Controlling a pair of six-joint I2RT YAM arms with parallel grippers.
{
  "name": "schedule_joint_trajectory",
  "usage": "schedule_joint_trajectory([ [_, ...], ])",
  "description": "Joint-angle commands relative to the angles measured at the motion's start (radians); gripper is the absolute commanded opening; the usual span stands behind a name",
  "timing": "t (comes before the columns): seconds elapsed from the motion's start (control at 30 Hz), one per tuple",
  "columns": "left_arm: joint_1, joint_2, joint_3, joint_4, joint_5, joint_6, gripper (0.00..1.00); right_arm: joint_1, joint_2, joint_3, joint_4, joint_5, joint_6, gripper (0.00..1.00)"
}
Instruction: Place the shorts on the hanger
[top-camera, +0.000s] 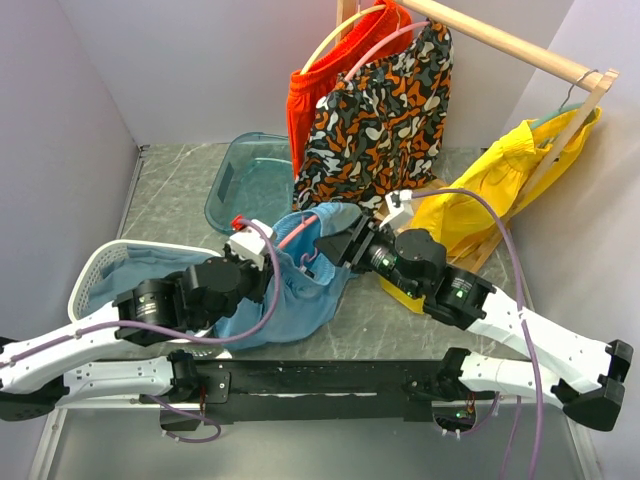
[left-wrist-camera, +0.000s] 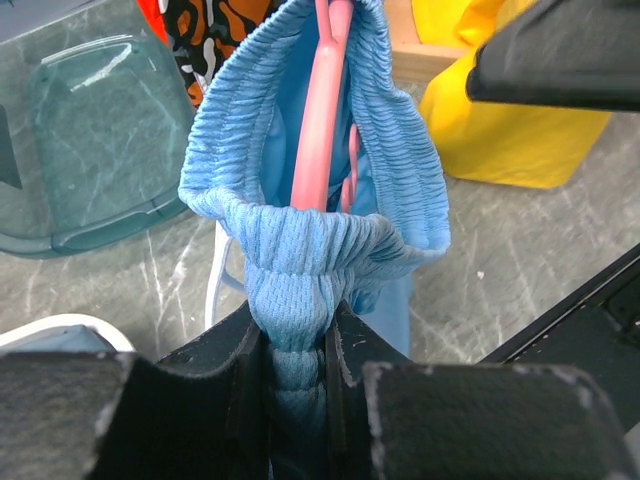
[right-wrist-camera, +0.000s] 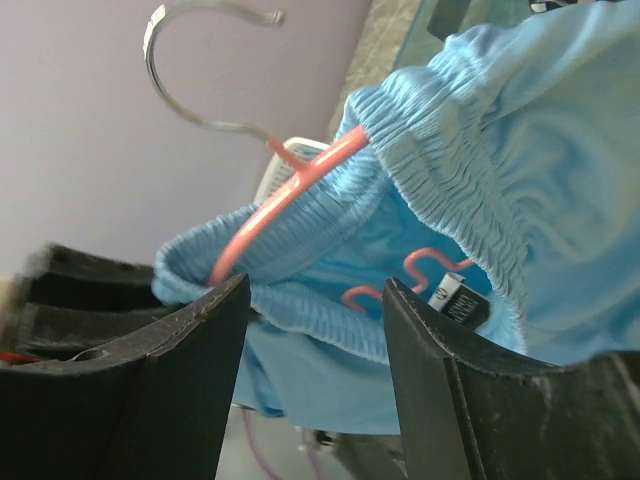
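The left gripper rises outward next to the rack's bar, bare beside the patterned shorts. It brings the pink hanger's hook over and releases the light blue shorts' waistband.
The light blue shorts hang from my left gripper above the table. My left gripper is shut on a bunched part of their elastic waistband. It shows in the top view at the shorts' left edge. The pink hanger runs inside the open waistband. In the right wrist view its arm, wavy lower bar and metal hook show. My right gripper is open, its jaws empty and clear of the waistband; in the top view it is at the shorts' upper right.
A wooden rack at the back carries orange shorts, patterned shorts and the yellow shorts. A teal bin lies at back left. A white mesh basket with blue cloth sits left.
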Motion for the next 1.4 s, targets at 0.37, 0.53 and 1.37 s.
schedule_joint_trajectory([
  [0.37, -0.004, 0.156, 0.312, 0.15, 0.136, 0.157, 0.01, 0.229, -0.218, -0.159, 0.079, 0.237, -0.38, 0.61],
  [0.53, -0.004, 0.268, 0.479, 0.206, 0.052, 0.249, 0.01, 0.254, -0.297, -0.176, 0.051, 0.251, -0.426, 0.61],
  [1.37, 0.299, 0.969, 1.268, 0.403, 0.392, 0.493, 0.01, 0.272, -0.393, -0.236, -0.116, 0.175, -0.514, 0.59],
])
